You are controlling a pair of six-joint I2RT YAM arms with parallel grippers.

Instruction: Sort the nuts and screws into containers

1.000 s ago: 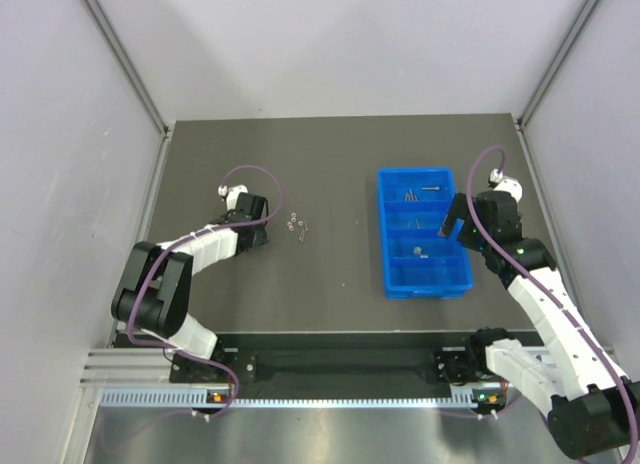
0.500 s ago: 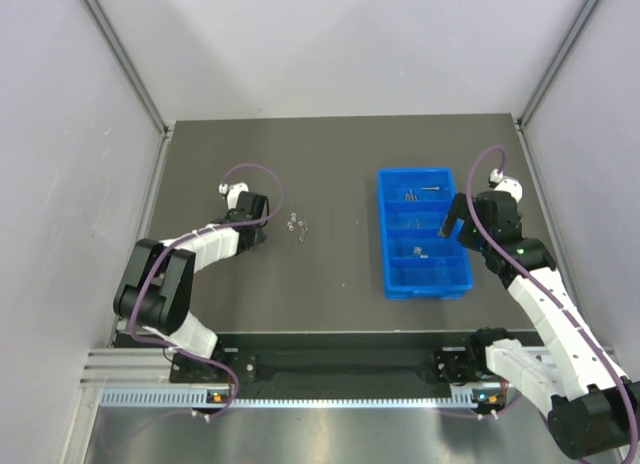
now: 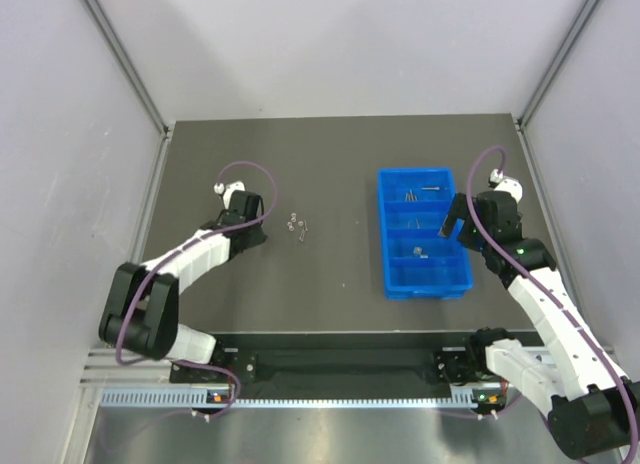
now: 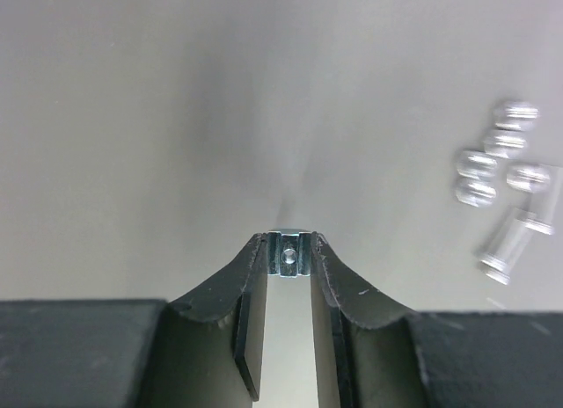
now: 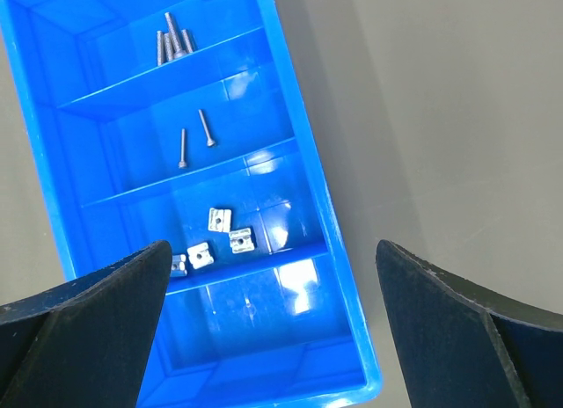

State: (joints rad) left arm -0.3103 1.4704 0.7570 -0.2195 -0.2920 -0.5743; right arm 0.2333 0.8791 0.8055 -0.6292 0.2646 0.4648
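The left gripper lifts the nut next and carries it past the loose cluster over one section of the blue tray where nuts already lie together.
My left gripper [image 4: 288, 250] is shut on a small squarish silvery nut [image 4: 288, 253], held between the fingertips just above the dark table. In the top view this gripper [image 3: 258, 229] is left of a loose cluster of screws and nuts [image 3: 297, 224]. That cluster appears blurred at the right of the left wrist view [image 4: 506, 175]. The blue tray [image 3: 384, 246] lies at the right. Its compartments hold several screws [image 5: 171, 46] and several nuts [image 5: 220, 236]. My right gripper [image 5: 271, 245] is open and empty above the tray's right side, also visible in the top view [image 3: 455, 224].
The nearest tray compartment [image 5: 264, 329] holds nothing. Grey enclosure walls stand around the table, with a metal rail [image 3: 300, 369] along the near edge.
My left arm has swung its elbow down and to the left, and its wrist has shifted slightly left, away from the loose cluster. The right arm has not moved.
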